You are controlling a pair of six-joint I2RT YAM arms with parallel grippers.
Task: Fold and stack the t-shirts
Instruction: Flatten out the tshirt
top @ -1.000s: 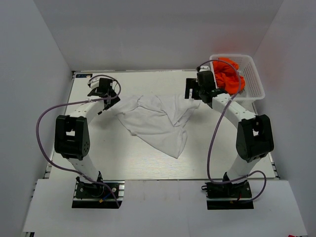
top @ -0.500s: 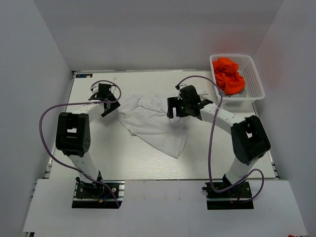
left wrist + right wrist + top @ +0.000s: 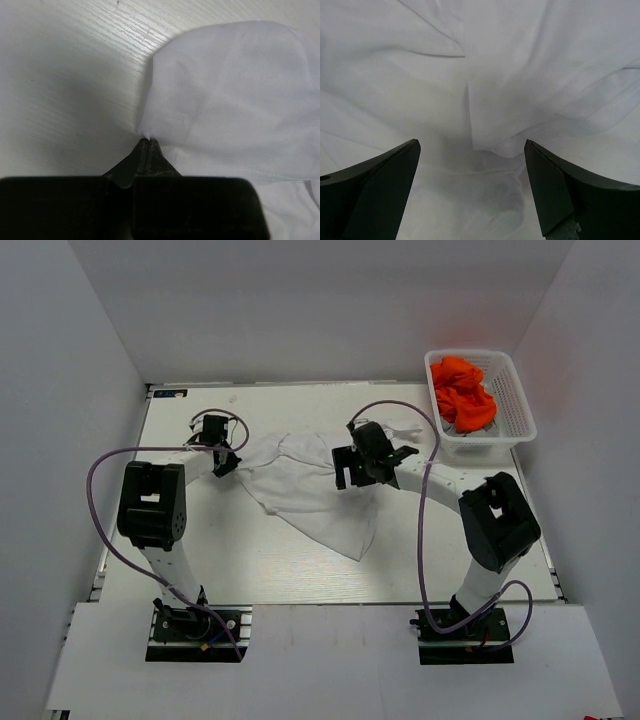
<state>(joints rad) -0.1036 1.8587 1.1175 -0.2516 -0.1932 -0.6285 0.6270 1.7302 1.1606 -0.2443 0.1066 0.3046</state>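
My right gripper needs to go down next, with its open fingers around the tip of the folded white flap [image 3: 487, 146] below it and between them, and then close.
A white t-shirt [image 3: 310, 490] lies crumpled in the middle of the table. My left gripper [image 3: 226, 464] is at its left edge, shut on a pinch of the white cloth [image 3: 146, 135]. The jaws meet with only the cloth's tip between them. My right gripper [image 3: 352, 472] hovers low over the shirt's right half, open, its fingers [image 3: 385, 180] wide apart above folds of white cloth [image 3: 485, 100]. Orange t-shirts [image 3: 462, 390] are bunched in the white basket [image 3: 518, 408] at the back right.
The basket stands at the table's far right corner, next to the right wall. Bare white tabletop [image 3: 200, 550] lies in front of and left of the shirt. Grey walls close in on the left, back and right.
My left gripper has shut on the shirt's left edge. My right arm has swung from the basket leftward and down over the shirt's right half, still open.
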